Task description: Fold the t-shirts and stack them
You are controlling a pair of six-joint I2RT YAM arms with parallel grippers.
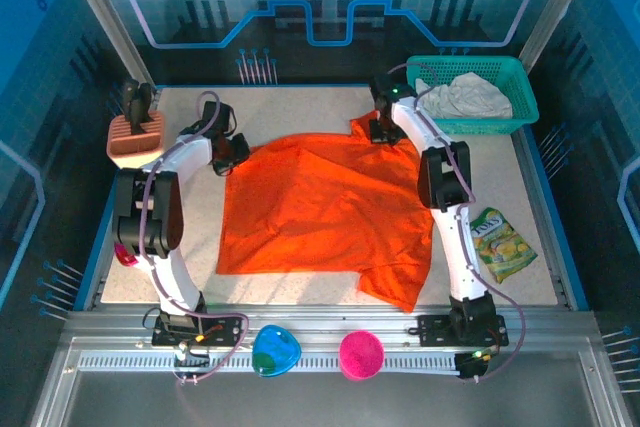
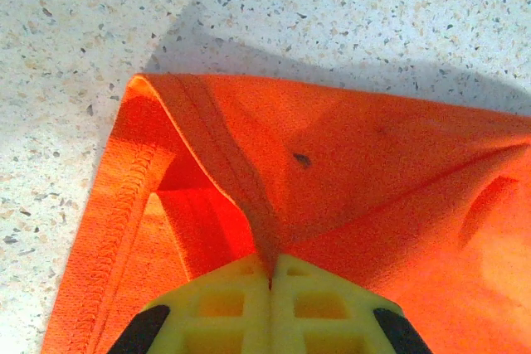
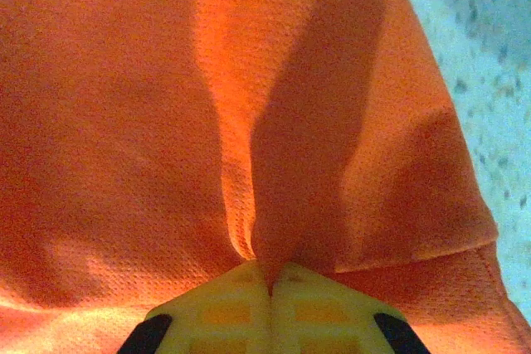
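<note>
The flat orange part at the shirt's open middle lies back from my gripper. My right gripper next needs to draw back toward it and release the shirt's raised pleat there.
A bright orange t-shirt (image 1: 320, 212) lies spread across the middle of the table. My left gripper (image 1: 232, 159) sits at its far left corner, shut on a pinched fold of the hemmed edge (image 2: 249, 205). At the far right corner, by the sleeve, my right gripper (image 1: 383, 133) is shut on a raised pleat of the orange cloth (image 3: 282, 188). An off-white t-shirt (image 1: 465, 97) lies crumpled inside the teal mesh basket (image 1: 515, 112) at the back right.
A salmon-coloured rack (image 1: 133, 139) stands at the back left. A green snack packet (image 1: 502, 244) lies at the right edge. A blue bowl (image 1: 274, 350) and a pink bowl (image 1: 360, 354) rest on the front rail. Speckled tabletop (image 2: 332, 14) shows around the shirt.
</note>
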